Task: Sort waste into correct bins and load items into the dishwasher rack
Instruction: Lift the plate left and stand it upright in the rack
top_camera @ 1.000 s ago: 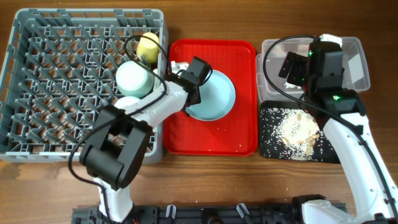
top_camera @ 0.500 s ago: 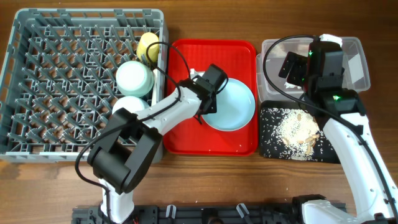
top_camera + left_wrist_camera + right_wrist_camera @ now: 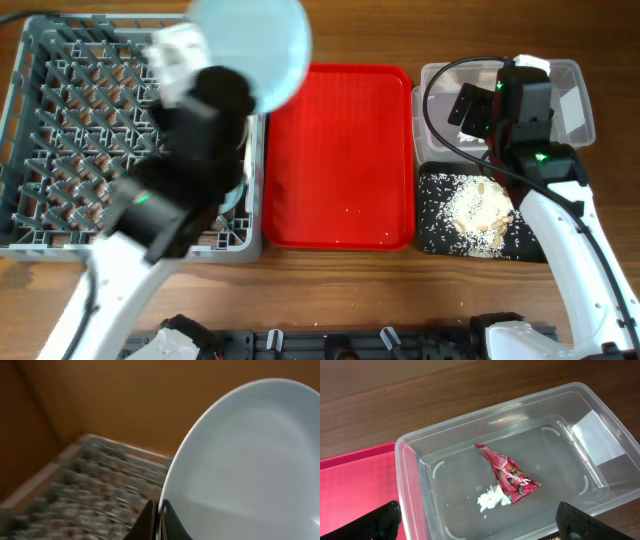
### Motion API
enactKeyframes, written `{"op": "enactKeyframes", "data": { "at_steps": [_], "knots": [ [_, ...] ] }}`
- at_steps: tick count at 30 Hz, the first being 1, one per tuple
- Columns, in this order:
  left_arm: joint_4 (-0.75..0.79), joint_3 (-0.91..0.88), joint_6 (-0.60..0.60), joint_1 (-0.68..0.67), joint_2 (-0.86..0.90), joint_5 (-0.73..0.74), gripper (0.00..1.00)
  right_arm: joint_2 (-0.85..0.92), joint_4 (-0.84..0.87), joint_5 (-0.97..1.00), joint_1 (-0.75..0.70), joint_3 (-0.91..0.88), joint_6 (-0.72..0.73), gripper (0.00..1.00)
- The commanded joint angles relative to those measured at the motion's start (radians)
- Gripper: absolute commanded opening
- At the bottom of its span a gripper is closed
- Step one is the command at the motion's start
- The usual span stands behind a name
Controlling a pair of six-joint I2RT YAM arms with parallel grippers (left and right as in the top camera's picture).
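Observation:
My left gripper moves the plate [image 3: 255, 40] down and to the left in the overhead view onto the rack's empty far wires next and releases it.
My left gripper [image 3: 159, 521] is shut on the rim of the pale blue plate [image 3: 250, 460] and holds it tilted, high above the grey dishwasher rack [image 3: 60, 120]. In the overhead view the plate [image 3: 255, 40] hangs over the rack's far right corner. My left arm hides the cup and bowls in the rack. My right gripper [image 3: 479, 525] is open and empty above the clear tub [image 3: 410, 460]. In the tub lie the red-and-white wrapper [image 3: 507, 477] and the white tissue [image 3: 492, 499]. Rice scraps [image 3: 475, 210] lie in the black tray [image 3: 430, 235].
The flat red tray [image 3: 340, 150] sits between the rack and the bins, with a few crumbs on it. The clear tub [image 3: 570, 75] stands behind the black tray at the right. The rack [image 3: 90, 485] is blurred in the left wrist view.
My left gripper has lifted the plate off the red tray and swung it up and left over the rack. The right arm has not moved.

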Motion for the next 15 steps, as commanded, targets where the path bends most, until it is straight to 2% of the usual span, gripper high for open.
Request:
{"op": "enactKeyframes", "data": {
  "at_steps": [1, 4, 7, 9, 15],
  "knots": [
    [-0.004, -0.015, 0.245, 0.148, 0.025, -0.103, 0.04, 0.01, 0.002, -0.01, -0.005, 0.012, -0.007, 1.0],
    [-0.005, -0.015, 0.325, 0.257, 0.077, -0.127, 0.04, 0.01, 0.002, -0.01, -0.005, 0.012, -0.008, 1.0],
    [0.012, -0.015, 0.378, 0.307, 0.145, -0.253, 0.04, 0.01, 0.002, -0.009, -0.005, 0.012, -0.007, 1.0],
    [0.061, -0.015, 0.479, 0.326, 0.204, -0.312, 0.04, 0.01, 0.002, -0.01, -0.005, 0.012, -0.007, 1.0],
    [0.224, -0.015, 0.769, 0.353, 0.349, -0.35, 0.04, 0.01, 0.002, -0.009, -0.005, 0.012, -0.007, 1.0]
  ]
}}
